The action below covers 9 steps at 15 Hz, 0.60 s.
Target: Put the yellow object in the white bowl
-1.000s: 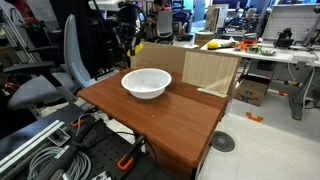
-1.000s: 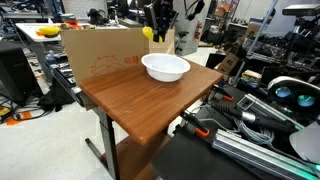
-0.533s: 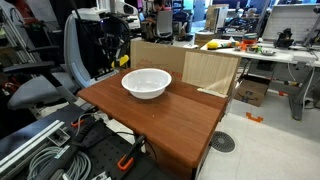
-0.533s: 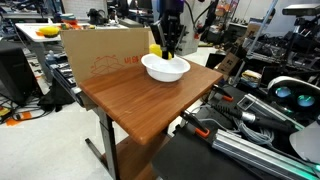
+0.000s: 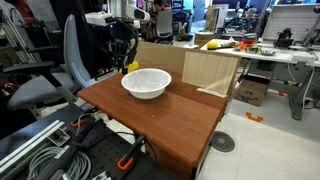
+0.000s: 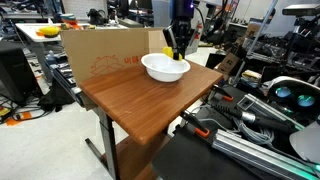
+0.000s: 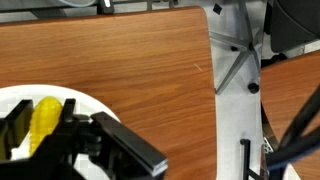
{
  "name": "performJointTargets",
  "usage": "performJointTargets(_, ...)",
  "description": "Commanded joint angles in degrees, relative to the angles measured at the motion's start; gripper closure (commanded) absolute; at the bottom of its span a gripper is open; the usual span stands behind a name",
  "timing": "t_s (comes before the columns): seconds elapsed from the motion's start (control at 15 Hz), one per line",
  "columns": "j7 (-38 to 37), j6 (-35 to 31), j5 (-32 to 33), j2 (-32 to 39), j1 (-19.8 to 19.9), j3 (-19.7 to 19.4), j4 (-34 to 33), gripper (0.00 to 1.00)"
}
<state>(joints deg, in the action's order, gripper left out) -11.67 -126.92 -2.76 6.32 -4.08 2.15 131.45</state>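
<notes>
My gripper needs to turn across over the open middle of the white bowl and go down to release, because the yellow object still hangs above the bowl's rim.
The white bowl point(image 5: 146, 83) stands on the far part of the wooden table point(image 5: 170, 125); it also shows in the other exterior view point(image 6: 165, 68). My gripper point(image 5: 127, 60) hangs just over the bowl's far rim, seen in both exterior views point(image 6: 177, 47). It is shut on the small yellow object point(image 5: 130, 67), which pokes out beside the fingers point(image 6: 167, 52). In the wrist view the yellow object point(image 7: 45, 112) sits between the dark fingers of my gripper point(image 7: 40, 135), with the bowl's white inside point(image 7: 85, 104) beneath it.
A cardboard box point(image 6: 100, 55) stands right behind the bowl, also visible from the opposite side point(image 5: 205, 70). An office chair point(image 5: 55, 80) is beside the table. Cables and gear point(image 6: 260, 120) lie along one table edge. A far desk point(image 5: 245, 45) holds clutter.
My gripper has moved sideways and down with the yellow object, from beside the cardboard box to just over the bowl's far rim.
</notes>
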Motion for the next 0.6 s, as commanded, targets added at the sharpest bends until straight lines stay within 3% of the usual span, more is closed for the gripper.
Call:
performJointTargets(0.0, -2.18, 0.41, 0.03, 1.17, 2.84, -2.77, -2.15, 0.93)
performJointTargets(0.27, -3.25, 0.69, -0.63, 4.93, 5.83, -5.93, -5.92, 0.93)
performJointTargets(0.53, -3.31, 0.24, -1.05, 8.85, 6.07, -6.2, -9.54, 0.93)
